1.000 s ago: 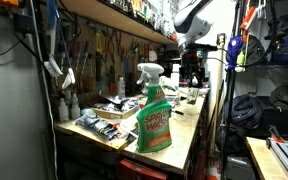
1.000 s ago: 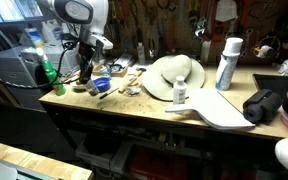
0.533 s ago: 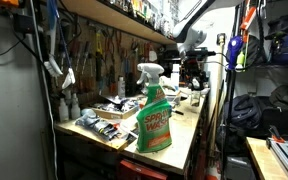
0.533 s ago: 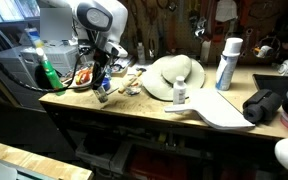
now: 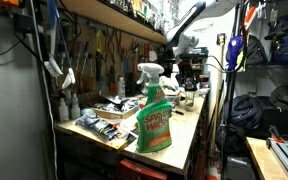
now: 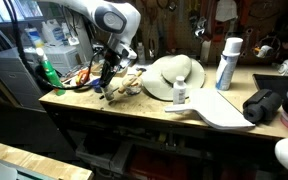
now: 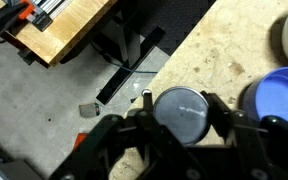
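Observation:
The gripper moves down toward the dish, away from the workbench's front edge, and releases the container next, since the workbench top by the blue dish (image 6: 110, 97) lies below it.
In the wrist view my gripper (image 7: 182, 115) is shut on a round dark container with a flat grey top (image 7: 181, 110), one finger on each side of it. It hangs over the top of the wooden workbench (image 7: 229, 45), just in from the front edge. A blue round dish (image 7: 280, 100) lies just to its right. In an exterior view the gripper (image 6: 106, 88) is low over the bench among small clutter, left of a white hat (image 6: 174, 75). In the other exterior view the arm (image 5: 189, 50) is at the far end of the bench.
A green spray bottle (image 5: 152, 112) (image 6: 47, 72) stands on the bench. A white spray can (image 6: 227, 63), a small white bottle (image 6: 180, 92) and a black bag (image 6: 266, 105) are further along. Tools hang on the back wall. A wooden table stands on the floor.
The arm has swung along the bench toward the white hat and lowered toward the bench front edge, carrying the gripper with it.

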Robot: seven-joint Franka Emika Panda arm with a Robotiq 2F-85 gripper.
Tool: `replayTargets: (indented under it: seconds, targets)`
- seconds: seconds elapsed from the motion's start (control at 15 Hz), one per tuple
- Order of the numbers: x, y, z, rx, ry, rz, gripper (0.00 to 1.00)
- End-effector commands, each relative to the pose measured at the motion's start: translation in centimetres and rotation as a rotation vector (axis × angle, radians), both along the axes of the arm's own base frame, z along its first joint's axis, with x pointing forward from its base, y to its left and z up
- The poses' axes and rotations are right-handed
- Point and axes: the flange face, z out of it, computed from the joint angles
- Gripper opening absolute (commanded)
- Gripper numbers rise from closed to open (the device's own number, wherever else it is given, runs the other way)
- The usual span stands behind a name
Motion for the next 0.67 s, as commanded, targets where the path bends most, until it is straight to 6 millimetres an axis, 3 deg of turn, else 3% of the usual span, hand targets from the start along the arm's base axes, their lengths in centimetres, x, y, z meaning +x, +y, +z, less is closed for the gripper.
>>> replayTargets:
  seconds: [0.0,0.6]
  targets:
    - [1.3,-1.1,-0.5,0.059,0.026,-0.048,0.31]
    - [3.2,-1.7,-1.6,0.08,0.019,-0.078,0.31]
